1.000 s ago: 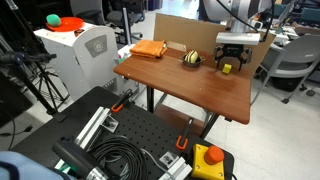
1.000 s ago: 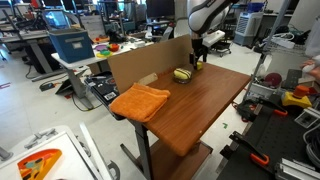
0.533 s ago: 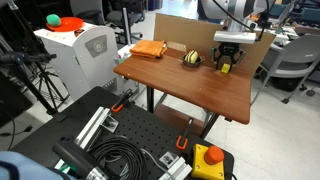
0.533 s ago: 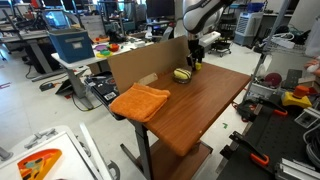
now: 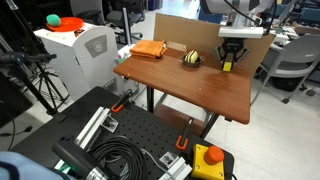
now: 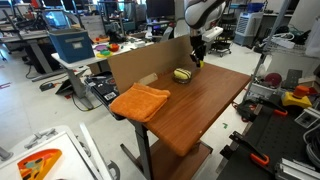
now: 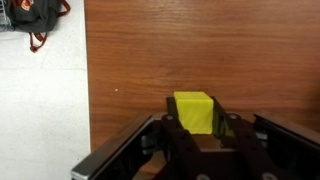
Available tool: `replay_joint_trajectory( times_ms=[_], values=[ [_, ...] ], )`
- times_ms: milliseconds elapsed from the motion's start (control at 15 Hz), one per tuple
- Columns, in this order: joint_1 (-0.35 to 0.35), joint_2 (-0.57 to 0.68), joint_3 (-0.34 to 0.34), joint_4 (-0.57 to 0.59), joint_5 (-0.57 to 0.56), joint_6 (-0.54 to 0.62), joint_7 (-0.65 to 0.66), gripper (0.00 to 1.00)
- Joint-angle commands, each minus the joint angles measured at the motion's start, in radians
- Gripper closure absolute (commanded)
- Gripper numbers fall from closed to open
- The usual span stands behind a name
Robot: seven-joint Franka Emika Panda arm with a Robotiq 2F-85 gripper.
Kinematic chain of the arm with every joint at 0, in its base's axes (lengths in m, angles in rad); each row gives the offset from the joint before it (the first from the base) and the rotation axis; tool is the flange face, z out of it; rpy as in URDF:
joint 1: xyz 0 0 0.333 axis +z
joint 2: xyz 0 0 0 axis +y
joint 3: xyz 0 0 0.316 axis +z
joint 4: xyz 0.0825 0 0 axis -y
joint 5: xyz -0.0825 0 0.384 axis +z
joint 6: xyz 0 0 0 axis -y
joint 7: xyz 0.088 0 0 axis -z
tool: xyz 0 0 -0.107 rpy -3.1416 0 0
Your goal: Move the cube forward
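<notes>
The gripper should next lift a little, cross toward the table's edge opposite the cardboard wall, then lower onto the table, because bare table stretches from the held cube (image 5: 228,65) (image 7: 193,110) to that edge.
The cube (image 7: 193,110) is a small bright yellow block, held between the two dark fingers of my gripper (image 7: 195,120), which is shut on it. The wrist view shows it over the brown wooden table (image 7: 200,50). In an exterior view the gripper (image 5: 229,60) hangs at the table's far right end with a bit of yellow cube (image 5: 228,65) at its tip. In an exterior view the gripper (image 6: 199,57) stands by the cardboard wall, and the yellow cube can be seen at its fingertips there.
A yellow-and-black striped ball (image 5: 192,59) (image 6: 182,74) lies close to the gripper. A folded orange cloth (image 5: 149,49) (image 6: 140,100) lies at the table's other end. A cardboard wall (image 5: 178,30) (image 6: 140,65) runs along one table edge. The table's edge (image 7: 88,90) drops to white floor.
The jaws have gone from wide open around the cube to shut on it. The arm has barely shifted over the same spot.
</notes>
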Motion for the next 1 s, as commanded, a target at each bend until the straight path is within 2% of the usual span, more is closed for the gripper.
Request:
replay_joint_trajectory(
  times_ms=[0, 267, 467, 800, 933],
  values=[
    [0.004, -0.182, 0.004, -0.237, -0.030, 0.033, -0.072, 0.92],
    [-0.007, -0.326, 0.005, -0.432, -0.044, 0.078, -0.099, 0.92],
    [-0.023, -0.409, 0.006, -0.591, -0.032, 0.156, -0.098, 0.92],
    [-0.029, -0.481, -0.024, -0.881, -0.066, 0.355, -0.066, 0.92],
    [-0.022, -0.474, -0.045, -0.946, -0.095, 0.405, -0.045, 0.92]
  ],
)
